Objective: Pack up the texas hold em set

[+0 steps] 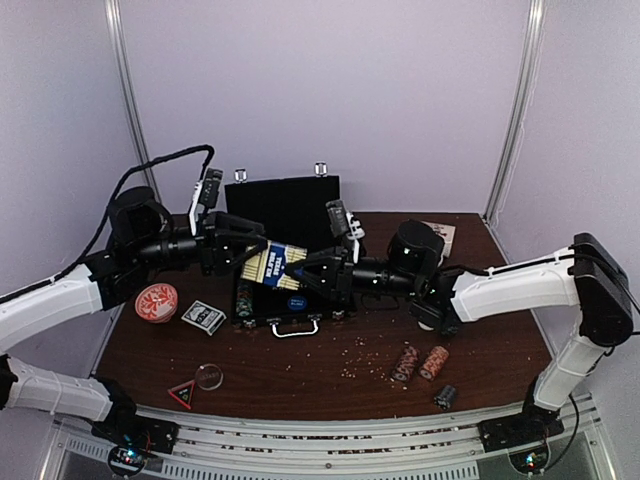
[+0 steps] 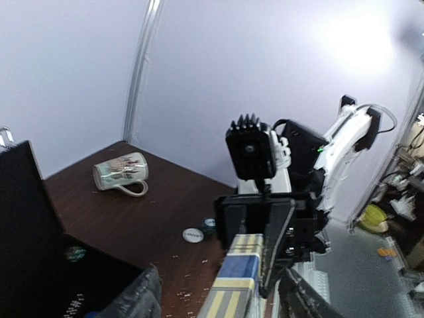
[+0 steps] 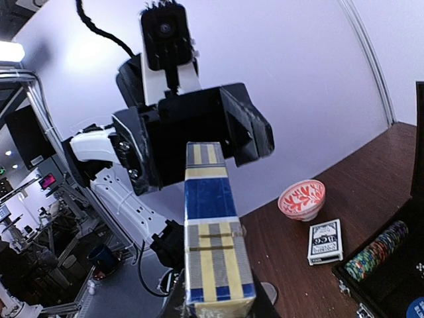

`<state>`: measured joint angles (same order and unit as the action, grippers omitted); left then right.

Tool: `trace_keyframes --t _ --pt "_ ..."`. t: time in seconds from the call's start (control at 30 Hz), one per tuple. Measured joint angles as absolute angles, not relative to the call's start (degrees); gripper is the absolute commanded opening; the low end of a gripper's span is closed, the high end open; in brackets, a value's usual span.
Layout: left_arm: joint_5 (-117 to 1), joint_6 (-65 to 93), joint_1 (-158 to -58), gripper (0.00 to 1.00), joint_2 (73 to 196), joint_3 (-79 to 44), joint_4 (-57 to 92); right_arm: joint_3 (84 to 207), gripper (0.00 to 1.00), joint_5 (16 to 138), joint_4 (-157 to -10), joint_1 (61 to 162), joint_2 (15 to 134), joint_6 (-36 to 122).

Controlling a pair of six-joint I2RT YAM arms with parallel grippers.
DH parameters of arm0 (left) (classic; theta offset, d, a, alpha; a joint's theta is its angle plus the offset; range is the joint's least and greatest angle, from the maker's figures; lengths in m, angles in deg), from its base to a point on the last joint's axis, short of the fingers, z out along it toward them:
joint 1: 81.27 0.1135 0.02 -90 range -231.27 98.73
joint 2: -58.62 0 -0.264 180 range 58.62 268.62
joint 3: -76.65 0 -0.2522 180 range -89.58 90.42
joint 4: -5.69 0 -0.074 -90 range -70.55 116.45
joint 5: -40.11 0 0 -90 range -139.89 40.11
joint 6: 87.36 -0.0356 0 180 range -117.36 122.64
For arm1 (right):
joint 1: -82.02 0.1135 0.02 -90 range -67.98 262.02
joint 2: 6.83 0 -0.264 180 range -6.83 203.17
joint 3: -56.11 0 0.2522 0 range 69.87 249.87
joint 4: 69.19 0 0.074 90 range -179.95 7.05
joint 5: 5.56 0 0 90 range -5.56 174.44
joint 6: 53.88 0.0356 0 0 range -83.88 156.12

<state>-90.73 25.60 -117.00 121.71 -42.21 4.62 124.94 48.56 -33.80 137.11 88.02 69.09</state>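
The case's blue disc [image 1: 297,301] [image 3: 416,310] lies below the box, so my right gripper should tilt down, lower the box onto it and let go there. My left gripper stays open.
The black briefcase [image 1: 285,205] stands open at the table's back, with its silver handle to the front. A long blue and yellow striped card box [image 1: 275,265] hangs in the air above it, between both grippers. My right gripper [image 1: 306,272] is shut on the box's right end; its fingers hug the box in the right wrist view [image 3: 218,308]. My left gripper [image 1: 250,256] is open around the left end, jaws wider than the box [image 2: 232,285]. A second card deck [image 1: 203,317] lies left of the case. Chip stacks [image 1: 418,362] lie at the front right.
The orange-red dish [image 1: 156,301] sits at the left. A clear round button [image 1: 209,377] and a red triangle [image 1: 181,394] lie at the front left. A dark chip stack [image 1: 445,397] lies near the front edge. The white mug [image 2: 120,173] lies on its side at the back right. Crumbs dot the table.
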Motion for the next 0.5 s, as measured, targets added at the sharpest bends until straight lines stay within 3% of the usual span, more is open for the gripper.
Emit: trace_keyframes --t 0.1,0.3,0.5 --pt "-82.24 23.99 -117.0 0.79 118.98 -42.14 8.49 128.07 0.01 52.61 -44.67 137.17 87.91 66.31" --pt "-62.35 23.53 -116.6 0.79 114.76 -41.47 15.0 138.84 0.02 59.51 -65.69 132.93 91.84 64.39" --pt "-57.42 23.51 -116.41 0.79 116.38 -41.29 18.06 144.7 0.02 61.37 -78.48 128.69 101.15 63.84"
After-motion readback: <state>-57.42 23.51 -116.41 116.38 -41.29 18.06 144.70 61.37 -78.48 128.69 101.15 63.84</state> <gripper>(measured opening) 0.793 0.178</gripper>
